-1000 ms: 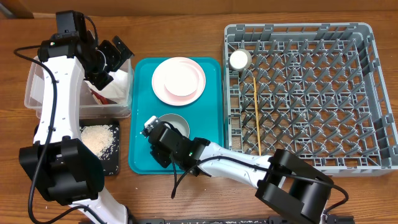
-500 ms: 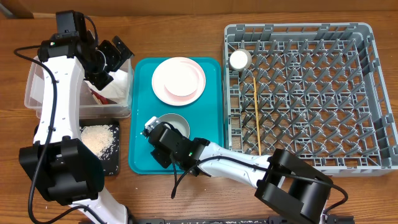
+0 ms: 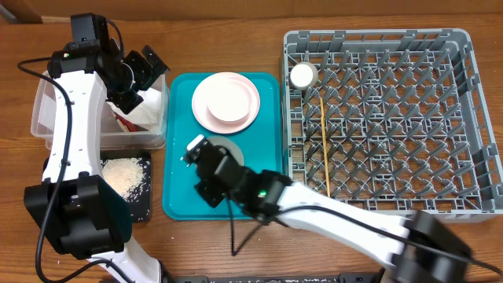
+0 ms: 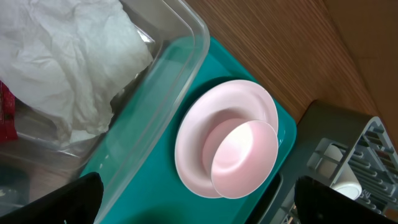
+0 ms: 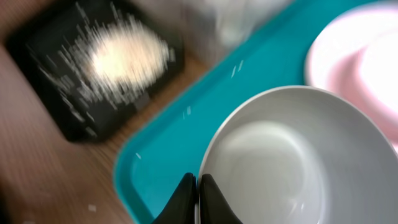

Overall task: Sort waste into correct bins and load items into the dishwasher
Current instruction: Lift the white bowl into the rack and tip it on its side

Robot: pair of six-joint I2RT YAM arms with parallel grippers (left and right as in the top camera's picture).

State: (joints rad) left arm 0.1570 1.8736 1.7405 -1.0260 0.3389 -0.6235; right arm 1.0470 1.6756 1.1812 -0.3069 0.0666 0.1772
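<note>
I should next swing my right gripper up and over the dishwasher rack's wires beside the white cup, turn the whitish bowl sideways, lower it and release it, because those pegs are empty.
My right gripper [image 3: 204, 159] [image 5: 199, 184] is shut on the near rim of a whitish bowl [image 3: 226, 152] [image 5: 273, 162] over the teal tray [image 3: 178, 161] [image 5: 163, 124]. My left gripper [image 3: 145, 69] [image 4: 199, 200] is open and empty above the clear tub [image 3: 47, 118] [image 4: 163, 87]. The tub holds the crumpled white napkin [image 3: 149, 110] [image 4: 62, 56] and the red-and-white wrapper [image 3: 122, 120] [image 4: 6, 115]. The pink plate [image 3: 206, 110] [image 4: 193, 137] carries the other bowl [image 3: 230, 100] [image 4: 245, 158]. Rice [image 3: 124, 174] [image 5: 127, 56] lies in the black tray [image 3: 141, 206] [image 5: 43, 46]. The white cup [image 3: 302, 75] and chopsticks [image 3: 324, 145] are in the grey rack [image 3: 464, 118].
The teal tray lies between the tub and the rack. Bare wooden table shows along the front edge and behind the tray. The rack's corner [image 4: 336, 143] shows in the left wrist view.
My right arm has shifted up and to the right with the bowl's rim in its jaws, and it is blurred with motion. The left arm has not moved.
</note>
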